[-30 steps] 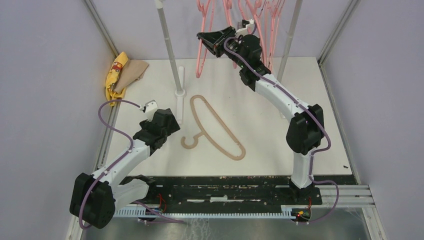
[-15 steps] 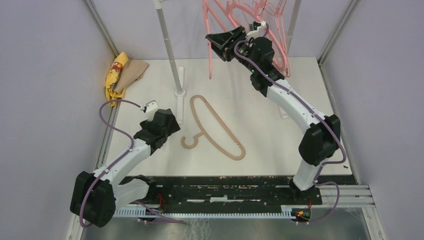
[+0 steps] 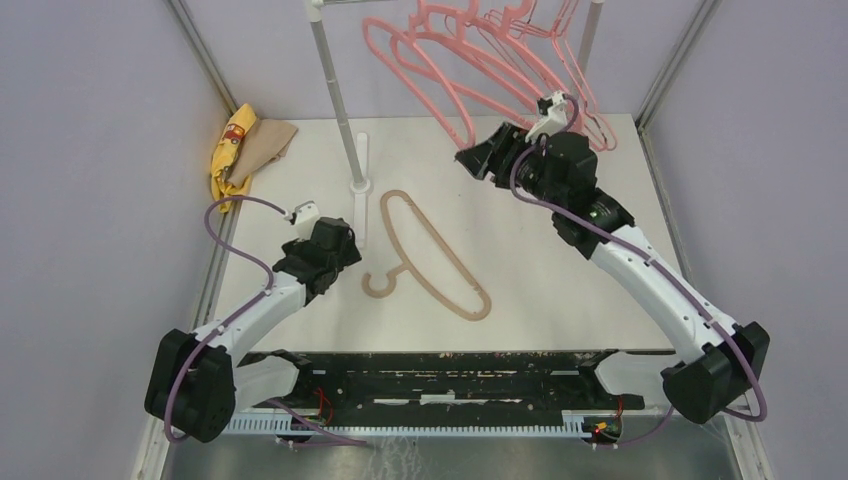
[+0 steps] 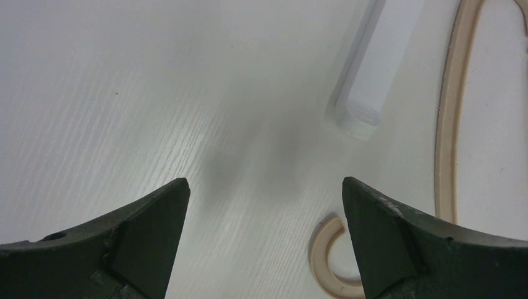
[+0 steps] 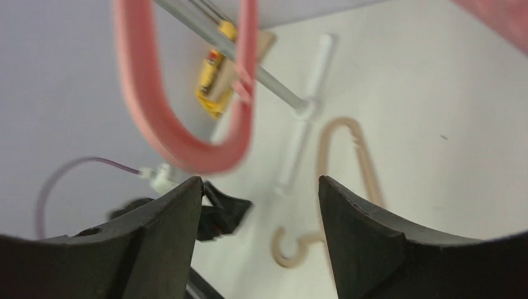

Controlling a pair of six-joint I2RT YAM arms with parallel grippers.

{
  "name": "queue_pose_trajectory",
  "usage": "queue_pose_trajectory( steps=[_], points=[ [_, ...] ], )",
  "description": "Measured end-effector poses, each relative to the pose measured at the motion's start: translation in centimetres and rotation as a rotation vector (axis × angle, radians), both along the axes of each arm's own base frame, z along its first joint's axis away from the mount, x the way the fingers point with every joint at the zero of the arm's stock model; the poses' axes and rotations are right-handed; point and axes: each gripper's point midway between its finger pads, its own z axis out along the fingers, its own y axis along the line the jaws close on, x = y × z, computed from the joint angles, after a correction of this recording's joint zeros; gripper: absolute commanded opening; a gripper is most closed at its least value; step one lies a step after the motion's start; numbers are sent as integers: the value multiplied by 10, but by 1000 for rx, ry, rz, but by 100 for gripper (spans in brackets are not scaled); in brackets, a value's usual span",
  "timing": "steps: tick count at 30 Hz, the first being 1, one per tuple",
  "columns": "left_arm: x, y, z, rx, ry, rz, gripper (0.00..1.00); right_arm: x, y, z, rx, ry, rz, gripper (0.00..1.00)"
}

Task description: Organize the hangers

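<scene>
My right gripper moves back and down onto the tan hanger's near shoulder (image 3: 431,290) beside the hook next, since this shoulder lies below my gripper and nearer my base.
Several pink hangers (image 3: 450,80) hang by their hooks from the rail at the back, slanted sideways and spread out. A tan hanger (image 3: 432,255) lies flat on the table, with its hook (image 4: 327,255) toward the near left. My right gripper (image 3: 482,155) is open just below the pink hangers, holding nothing. In the right wrist view a blurred pink hanger loop (image 5: 187,146) hangs above my right gripper (image 5: 260,180), apart from it. My left gripper (image 3: 340,240) hovers low over the table, and in the left wrist view the gripper (image 4: 263,182) is open with the tan hook by its right finger.
A yellow-and-tan cloth (image 3: 245,150) lies at the table's back left corner. The white rack's left pole (image 3: 335,90) rises from a foot bar (image 3: 358,170) beside the tan hanger. The right pole (image 3: 590,30) stands behind the pink hangers. Metal frame posts line both sides.
My right gripper has opened and let go of a pink hanger, and the arm has drawn back down and to the right. The pink hangers have swung out sideways. The left arm barely shifted.
</scene>
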Motion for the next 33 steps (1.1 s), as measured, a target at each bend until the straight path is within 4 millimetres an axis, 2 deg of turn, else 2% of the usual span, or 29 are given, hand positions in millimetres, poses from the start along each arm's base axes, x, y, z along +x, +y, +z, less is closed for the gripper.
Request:
queue_pose_trajectory(
  steps=[2, 3, 4, 8, 11, 16, 20, 23, 27, 33],
  points=[
    [2, 1, 0, 10, 1, 7, 99, -7, -14, -32, -113, 29, -26, 76],
    [3, 1, 1, 11, 1, 8, 99, -16, -28, -61, -220, 58, -43, 76],
    [4, 1, 1, 11, 1, 9, 99, -18, -30, -66, -237, 64, -45, 76],
    [7, -1, 3, 12, -1, 9, 99, -38, -52, -107, -422, 93, -34, 75],
    [8, 0, 2, 17, 5, 11, 99, -56, -56, -136, -530, 116, 9, 74],
    [7, 1, -8, 35, 39, 13, 99, -103, -37, -198, -722, 164, 174, 72],
    [6, 1, -13, 41, 55, 13, 99, -131, -10, -222, -815, 154, 317, 71],
    [7, 1, -13, 41, 54, 13, 99, -140, 4, -238, -859, 153, 379, 70],
    [7, 1, -13, 39, 50, 13, 99, -150, 25, -269, -920, 168, 456, 70],
    [7, 1, -13, 40, 49, 14, 99, -160, 42, -317, -1006, 218, 541, 69]
  ],
)
